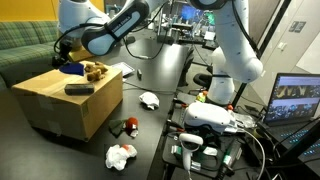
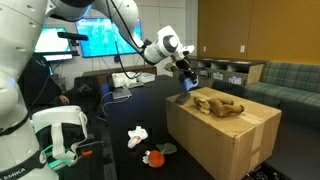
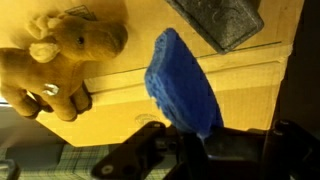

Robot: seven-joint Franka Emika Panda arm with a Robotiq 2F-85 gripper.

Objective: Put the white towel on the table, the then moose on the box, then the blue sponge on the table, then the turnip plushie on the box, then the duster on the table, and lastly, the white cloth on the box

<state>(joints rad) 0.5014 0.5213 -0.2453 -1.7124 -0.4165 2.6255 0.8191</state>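
Observation:
The gripper next takes the blue sponge [image 1: 72, 69] back past the box's edge, down to the bare tabletop beside the turnip plushie, clear enough for release.
My gripper [image 3: 198, 136] is shut on the blue sponge [image 3: 180, 75], which sticks out from the jaws above the cardboard box [image 3: 250, 85]. In both exterior views the gripper [image 1: 70, 62] [image 2: 185, 75] hovers over the box [image 1: 60, 105] [image 2: 225, 140] with the sponge [image 1: 72, 69] [image 2: 190, 86]. On the box top lie the brown moose [image 3: 60, 55] [image 1: 95, 70] [image 2: 218, 103] and the dark duster [image 3: 222, 20] [image 1: 80, 88]. The red turnip plushie [image 1: 127, 126] [image 2: 153, 157] lies on the dark table [image 1: 150, 140]. Two white fabric pieces [image 1: 120, 155] [image 1: 150, 100] also lie there; which is the towel and which the cloth I cannot tell.
The robot base [image 1: 235, 70] stands beside the table. Monitors [image 1: 295, 100] [image 2: 100, 35], cables and white equipment [image 1: 210, 118] [image 2: 60, 135] crowd that side. A green sofa [image 1: 30, 45] [image 2: 285, 80] stands behind the box.

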